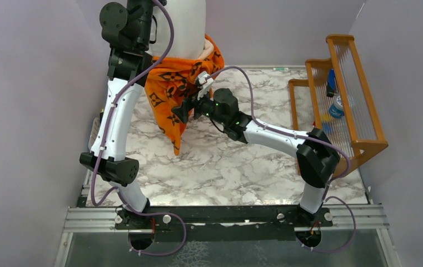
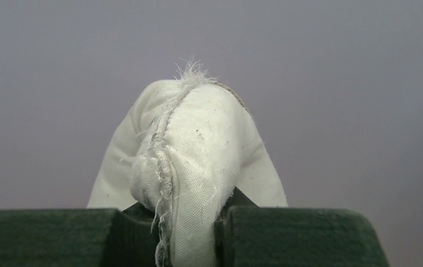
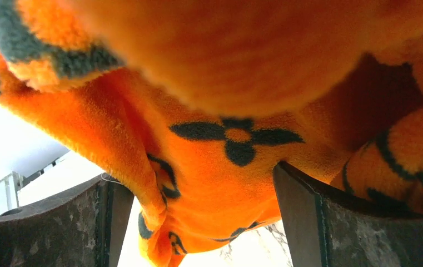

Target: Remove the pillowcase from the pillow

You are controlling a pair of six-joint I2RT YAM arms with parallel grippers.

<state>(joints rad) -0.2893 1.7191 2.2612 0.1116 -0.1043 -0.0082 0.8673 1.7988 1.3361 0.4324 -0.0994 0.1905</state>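
The pillowcase's hanging fold dangles loose between the open fingers, so my right gripper goes left in the top view onto the fold and closes next.
The white pillow (image 1: 185,28) hangs upright at the back of the table, its top out of the frame. My left gripper (image 2: 192,222) is raised high and shut on a frayed corner of the pillow (image 2: 198,144). The orange pillowcase (image 1: 170,89) with black motifs is bunched round the pillow's lower end and hangs down in a point toward the marble table (image 1: 225,161). My right gripper (image 1: 185,109) is at the pillowcase's right side. In the right wrist view its jaws stand wide apart with a hanging fold of the pillowcase (image 3: 225,167) between its fingers (image 3: 309,222).
A wooden rack (image 1: 359,133) stands at the right edge of the table and holds blue items (image 1: 336,105). Purple walls close in the left, back and right sides.
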